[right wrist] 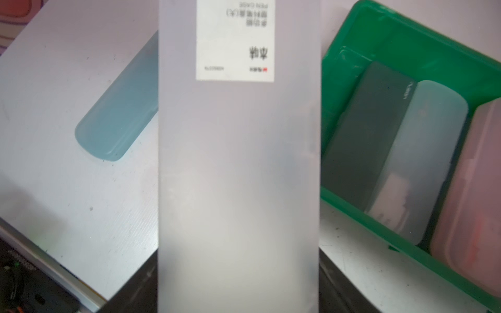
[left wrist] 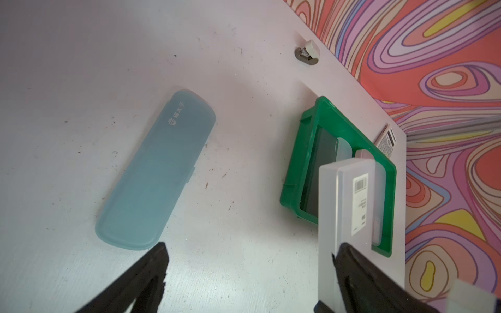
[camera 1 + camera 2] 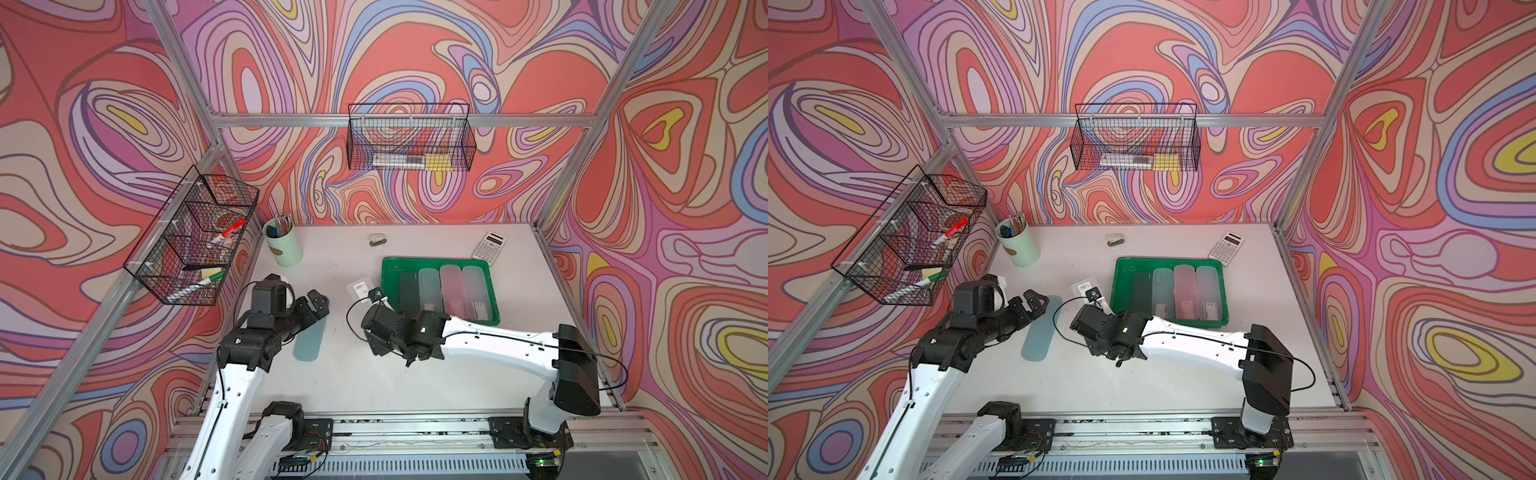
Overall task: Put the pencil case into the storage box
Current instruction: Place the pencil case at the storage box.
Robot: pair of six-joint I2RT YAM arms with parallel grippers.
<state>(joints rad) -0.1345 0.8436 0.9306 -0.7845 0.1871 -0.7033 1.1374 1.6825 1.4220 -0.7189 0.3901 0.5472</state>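
The right gripper swings outward over the pale green pencil case in the storage box next, turning and lowering to release. The frosted pencil case (image 3: 358, 289) still hangs crooked beside the storage box.
A frosted white pencil case (image 3: 358, 289) (image 1: 238, 162) with a barcode label is held off the table, my right gripper (image 3: 376, 305) (image 1: 238, 292) shut on its lower end. It hangs just left of the bright green storage box (image 3: 436, 261) (image 1: 406, 35), where several pencil cases lie side by side: black, pale green, pink and frosted white. A teal pencil case (image 3: 308, 343) (image 2: 157, 170) lies flat on the table. My left gripper (image 3: 318, 301) (image 2: 249, 252) hovers open over its far end with nothing between the fingers.
A mint cup of pens (image 3: 284, 245) stands at the back left, a small stapler-like object (image 3: 377, 239) at the back middle and a calculator (image 3: 489, 247) behind the box. Black wire baskets hang on the left wall (image 3: 195, 237) and back wall (image 3: 409, 137).
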